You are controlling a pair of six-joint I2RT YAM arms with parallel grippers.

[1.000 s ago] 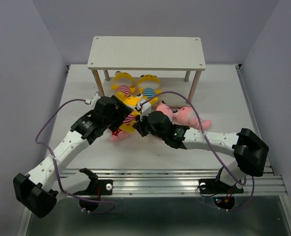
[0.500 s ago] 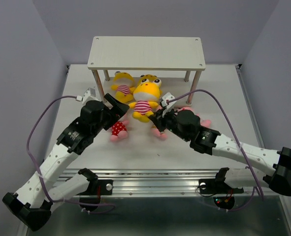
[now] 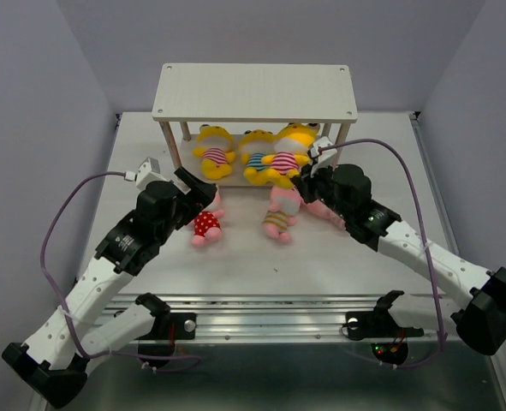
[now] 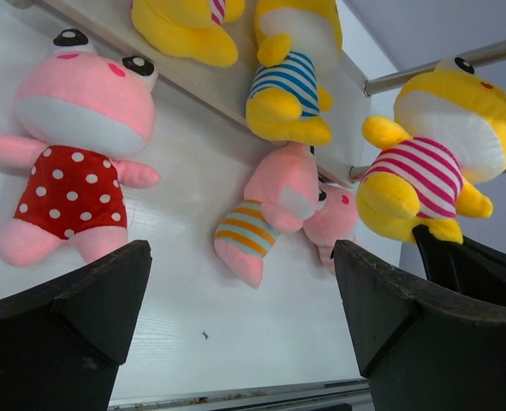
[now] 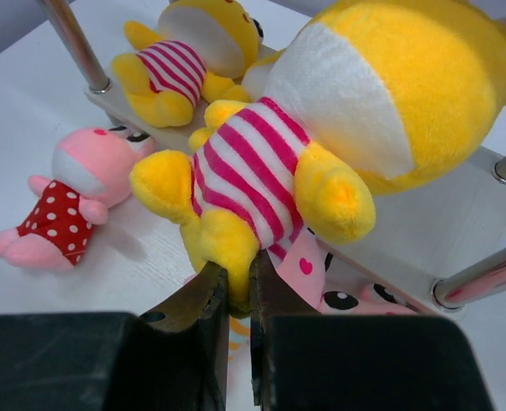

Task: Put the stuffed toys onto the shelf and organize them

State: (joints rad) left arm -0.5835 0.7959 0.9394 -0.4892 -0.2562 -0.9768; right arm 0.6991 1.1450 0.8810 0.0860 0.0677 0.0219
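My right gripper lowers toward the nearby front leg next. It then releases the toy on the lower board's bare end (image 5: 445, 223), which lies below the gripper and has room.
The shelf (image 3: 254, 92) stands at the back of the table. Two yellow stuffed toys lie on its lower board, one pink-striped (image 3: 214, 152) and one blue-striped (image 3: 257, 163). My right gripper (image 5: 238, 278) is shut on the leg of a third yellow, pink-striped toy (image 5: 321, 111) and holds it in the air at the lower tier's right front (image 3: 288, 150). On the table lie a pink polka-dot toy (image 3: 206, 218), a pink orange-striped toy (image 3: 278, 214) and another pink toy (image 4: 334, 218), partly hidden. My left gripper (image 4: 240, 257) is open and empty, just left of the polka-dot toy (image 4: 73, 154).
The shelf's thin metal legs (image 5: 73, 43) stand at its front corners, and the right front one (image 3: 342, 150) is close to the held toy. A metal rail (image 3: 278, 321) runs along the table's near edge. Grey walls close in both sides.
My right gripper has carried the yellow pink-striped toy from the table's middle back and right to the shelf's lower tier. My left gripper has opened wide and drawn back leftward.
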